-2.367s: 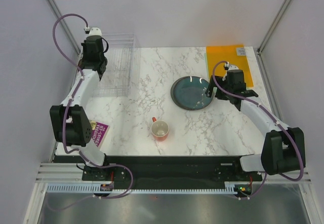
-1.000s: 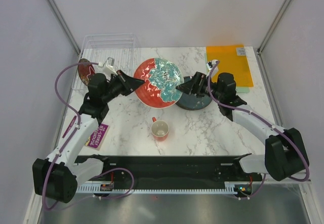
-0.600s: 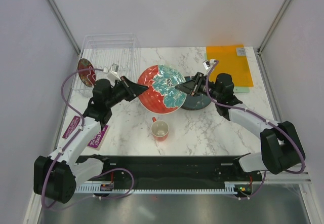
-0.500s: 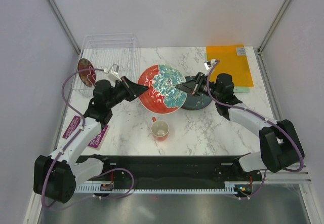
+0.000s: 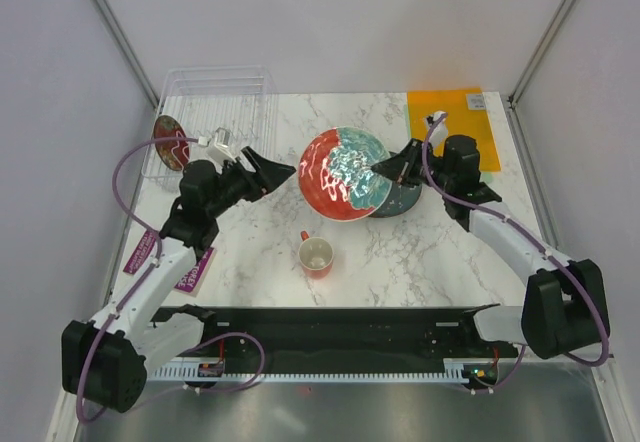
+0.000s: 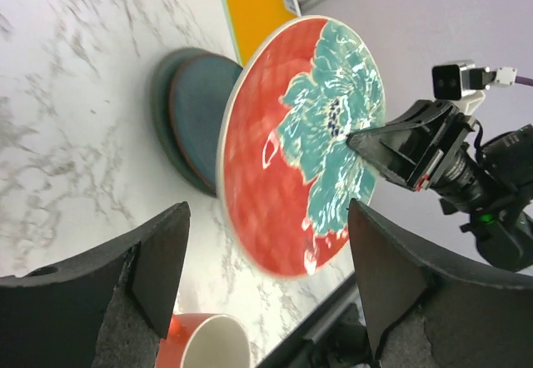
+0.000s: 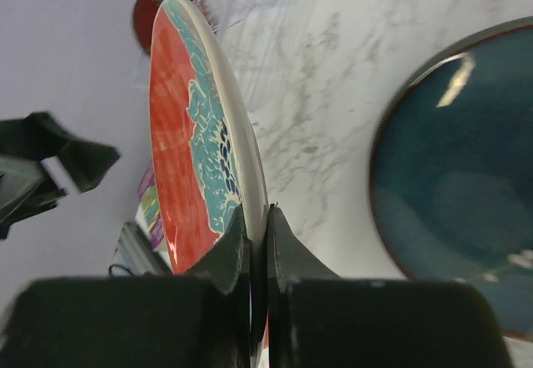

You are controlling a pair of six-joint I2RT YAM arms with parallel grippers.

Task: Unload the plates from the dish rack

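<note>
The dark teal plate [image 5: 399, 200] is lying flat below my gripper, so I next need to lower my right gripper toward the right in the top view and let go of its plate onto the dark teal one.
A red plate with a teal flower [image 5: 343, 174] hangs tilted above the table. My right gripper [image 5: 380, 169] is shut on its right rim; the right wrist view shows the jaws pinching the rim of the plate [image 7: 196, 126] edge-on, at the gripper [image 7: 258, 222]. My left gripper [image 5: 275, 165] is open, just left of the plate and apart from it. From the left wrist, the plate [image 6: 291, 151] lies beyond the wide-spread gripper [image 6: 266, 276]. A dark teal plate [image 5: 408, 198] lies flat under it. Another red plate [image 5: 167, 139] stands at the left of the clear dish rack [image 5: 215, 97].
A small red mug [image 5: 316, 256] stands upright near the front middle of the marble table. An orange sheet [image 5: 452, 122] lies at the back right. A purple card [image 5: 190, 267] sits at the front left edge.
The left gripper has let go of the floral plate and opened. The right gripper has shut on its right rim and carried it right, partly over the teal plate.
</note>
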